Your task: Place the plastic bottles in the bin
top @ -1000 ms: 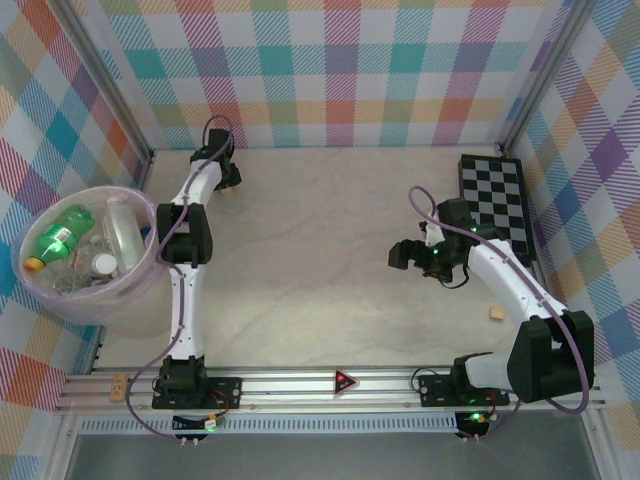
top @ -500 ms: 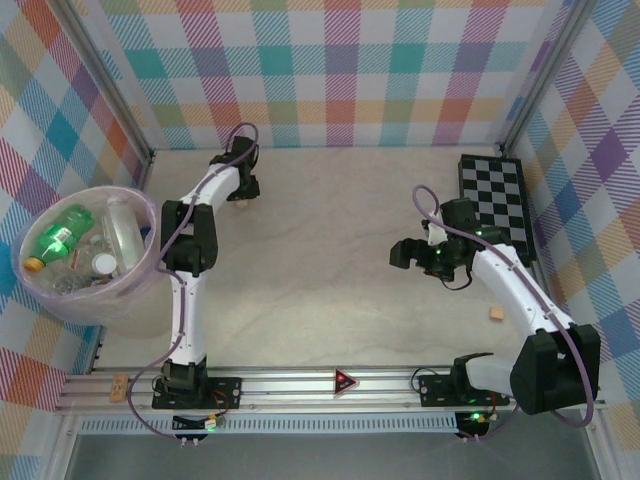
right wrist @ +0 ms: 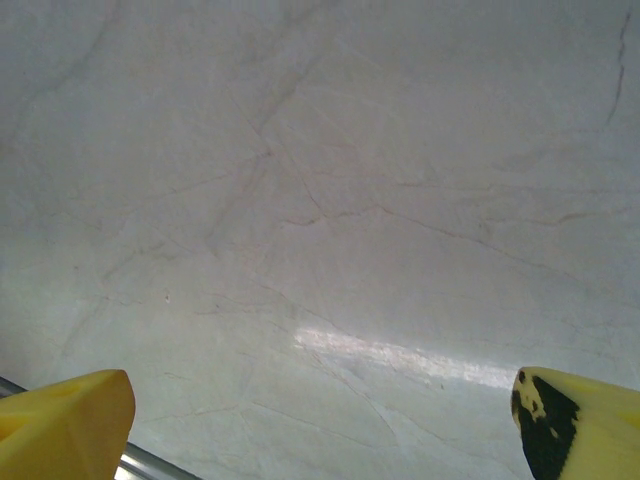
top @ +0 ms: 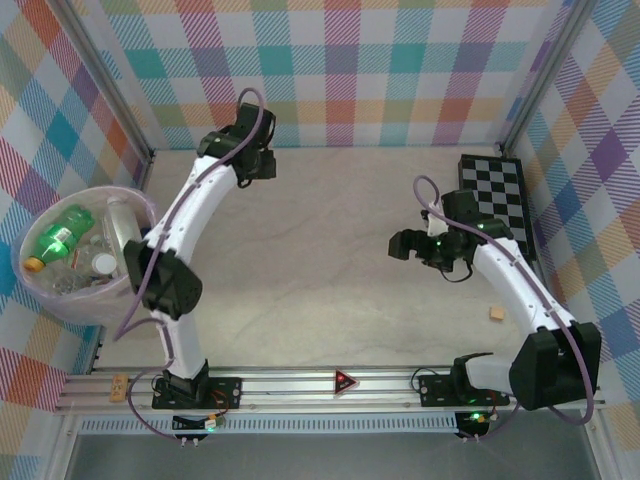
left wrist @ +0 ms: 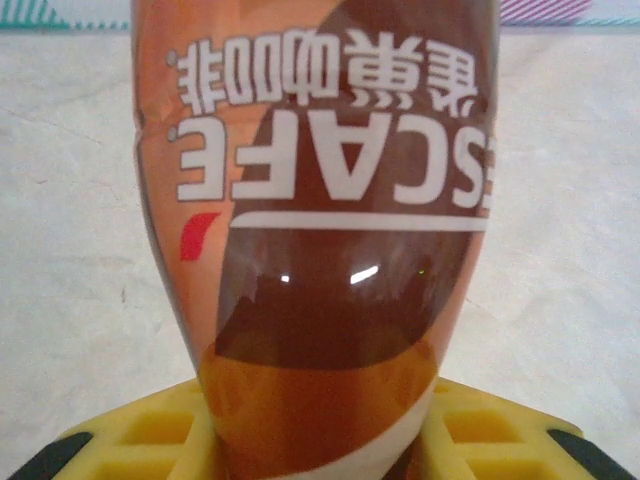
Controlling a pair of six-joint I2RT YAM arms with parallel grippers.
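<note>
The round bin already holds the green bottle and clear ones. So next, my left gripper rises and comes back over the bin's opening (top: 88, 245) to release.
A brown-orange labelled plastic bottle (left wrist: 320, 200) is clamped between the yellow fingers (left wrist: 140, 440) of my left gripper (left wrist: 320, 455), which is shut on its upper part, near the neck. In the top view, the left gripper (top: 258, 160) is up near the back wall, well right of the bin (top: 140, 285). The round pink-lilac bin stands at the left edge and holds a green bottle (top: 62, 232) and several clear bottles (top: 120, 232). My right gripper (top: 405, 243) hovers open over bare table at right of centre, with its fingertips (right wrist: 60, 425) wide apart and nothing between them.
A black-and-white checkerboard (top: 495, 200) lies at the back right. A small tan block (top: 494, 314) sits on the table near the right arm. The plaid walls close in the back and sides, and a metal rail (top: 330, 390) runs along the near edge.
The left arm has swung from the back-left corner beside the bin rightward along the back wall, carrying the bottle. The right arm has barely moved.
</note>
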